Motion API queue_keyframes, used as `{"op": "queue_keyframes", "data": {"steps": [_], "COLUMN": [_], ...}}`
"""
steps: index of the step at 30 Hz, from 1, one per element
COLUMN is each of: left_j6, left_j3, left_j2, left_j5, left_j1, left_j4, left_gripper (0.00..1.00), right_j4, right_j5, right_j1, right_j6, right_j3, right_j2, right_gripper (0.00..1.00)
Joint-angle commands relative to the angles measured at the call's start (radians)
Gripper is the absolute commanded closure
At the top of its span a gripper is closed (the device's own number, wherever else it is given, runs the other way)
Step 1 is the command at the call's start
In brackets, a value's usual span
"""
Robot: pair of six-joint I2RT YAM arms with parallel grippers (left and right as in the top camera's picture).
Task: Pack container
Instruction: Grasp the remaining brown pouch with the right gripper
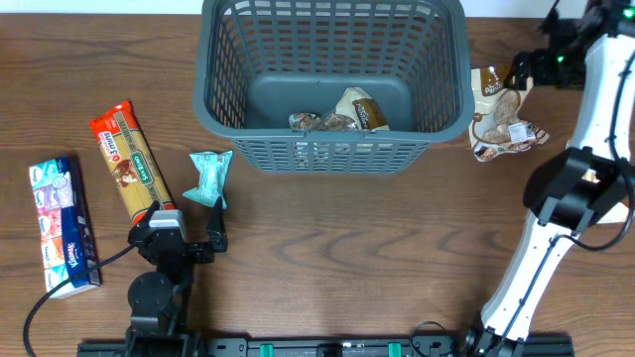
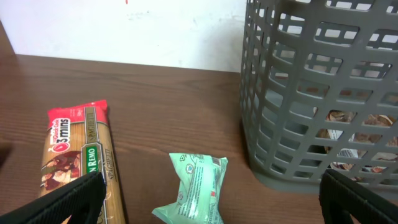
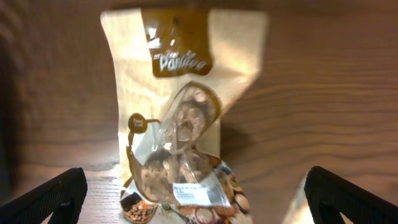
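My open right gripper will go down and to the left in the overhead view, onto the pouch's middle (image 1: 504,107) (image 3: 185,127), and close, because the snack pouch lies flat below.
The dark grey slatted container (image 1: 223,69) stands at the back centre and holds a few brown snack packets (image 1: 342,114). It also shows in the left wrist view (image 2: 298,93). A brown and white snack pouch (image 1: 501,119) lies flat on the table right of it. My right gripper (image 1: 524,74) hovers over that pouch (image 3: 180,124), open (image 3: 196,199) and empty. My left gripper (image 1: 184,226) is open (image 2: 211,208) and empty, low over the table. A mint green packet (image 2: 196,186) lies on the table ahead of it.
A long red pasta packet (image 1: 129,159) lies left of the green packet (image 1: 210,177) and shows in the left wrist view (image 2: 74,155). A blue and white pack (image 1: 62,226) lies at the far left. The table's back edge meets a white wall (image 2: 155,31).
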Motion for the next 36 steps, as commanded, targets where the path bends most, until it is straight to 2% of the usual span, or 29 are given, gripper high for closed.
{"op": "queue_keyframes", "data": {"steps": [1,8,15,19,23,24,26,28,36], "left_j6": [-0.01,-0.01,-0.01,-0.018,-0.029,-0.029,-0.029,-0.029,-0.029], "left_j3": [-0.02,-0.02,-0.02,-0.02,-0.02,-0.02,-0.02,-0.02,-0.02], "left_j2": [0.0,0.0,0.0,0.0,0.0,0.0,0.0,0.0,0.0], "left_j5": [-0.031,-0.031,-0.031,-0.031,-0.03,-0.03,-0.03,-0.031,-0.03], "left_j1": [-0.003,-0.003,-0.003,-0.003,-0.003,-0.003,-0.003,-0.003,-0.003], "left_j4": [-0.035,-0.035,-0.035,-0.035,-0.034,-0.035,-0.035,-0.035,-0.034], "left_gripper": [0.02,0.01,0.02,0.01,0.02,0.01,0.01,0.01,0.02], "right_j4": [-0.026,-0.044,-0.045,-0.04,-0.042,-0.044,-0.044,-0.05,-0.066], "right_j5": [0.0,0.005,0.002,-0.006,-0.023,-0.029,-0.032,-0.033,-0.034], "right_j1": [0.024,0.026,0.025,0.026,0.026,0.026,0.026,0.026,0.026], "right_j6": [-0.086,-0.107,-0.111,-0.11,-0.109,-0.109,-0.098,-0.09,-0.056], "right_j3": [0.004,0.004,0.004,0.004,0.004,0.004,0.004,0.005,0.034], "right_j2": [0.067,0.195,0.246,0.25,0.25,0.25,0.249,0.245,0.098], "right_gripper": [0.01,0.01,0.02,0.29,0.75,0.8,0.87,0.98,0.99]}}
